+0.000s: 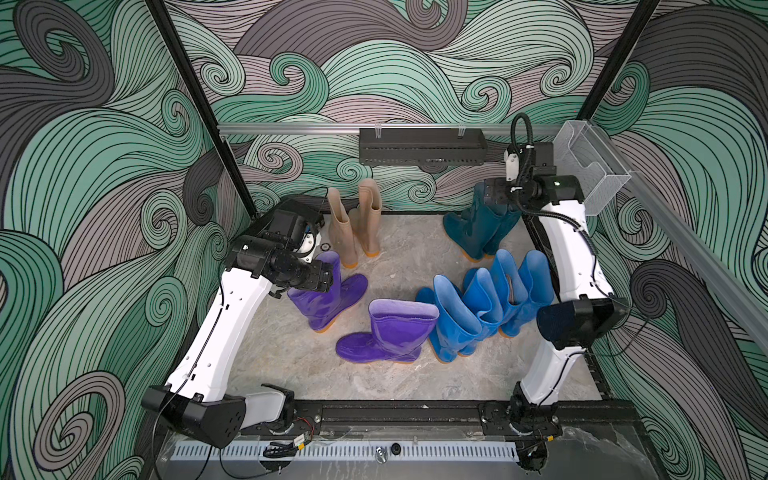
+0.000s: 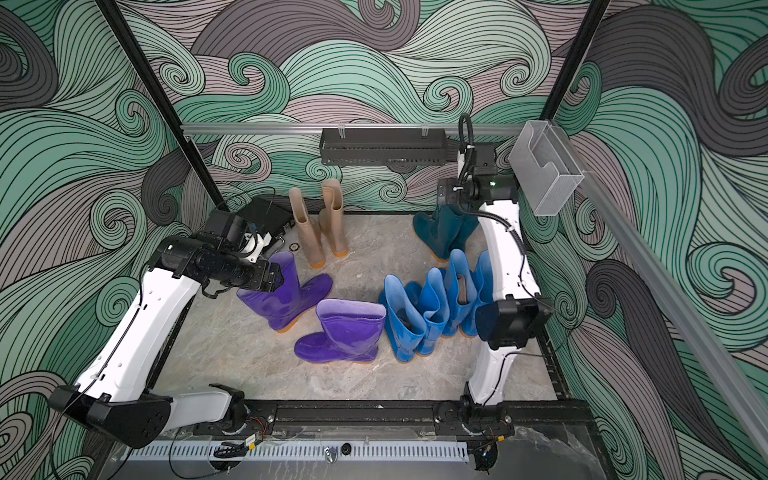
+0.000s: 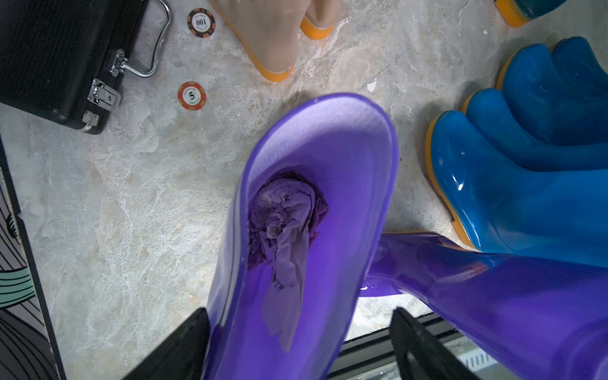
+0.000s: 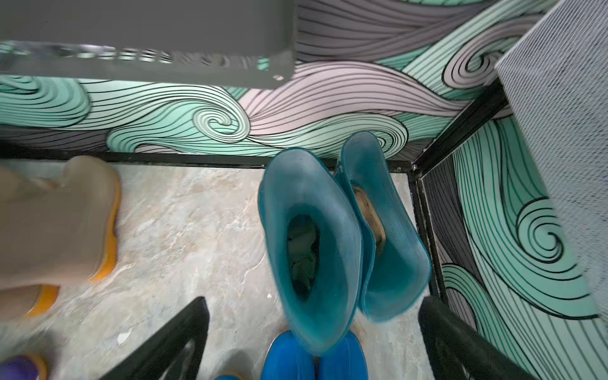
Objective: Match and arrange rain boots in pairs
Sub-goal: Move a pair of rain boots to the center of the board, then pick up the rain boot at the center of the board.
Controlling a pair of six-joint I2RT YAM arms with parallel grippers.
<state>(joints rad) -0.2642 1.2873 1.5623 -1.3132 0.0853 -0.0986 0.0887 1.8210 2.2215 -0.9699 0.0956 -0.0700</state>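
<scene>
The far rim of the second purple boot lies below my right gripper, nearer my base. My right gripper comes back and down onto that rim next.
Two purple rain boots stand at the centre-left. One is upright with paper stuffing inside, and my left gripper is open astride its shaft top, one finger against the outer wall, the other clear of it. The second purple boot stands just in front of it. Several bright blue boots are packed in a row at the right. Two beige boots stand at the back. Above the two dark teal boots at the back right, my right gripper hangs open and holds nothing.
A flat black case with a metal handle lies in the back left corner, with two poker chips beside it. A black rack hangs on the back wall, and a silver wire-mesh holder on the right rail.
</scene>
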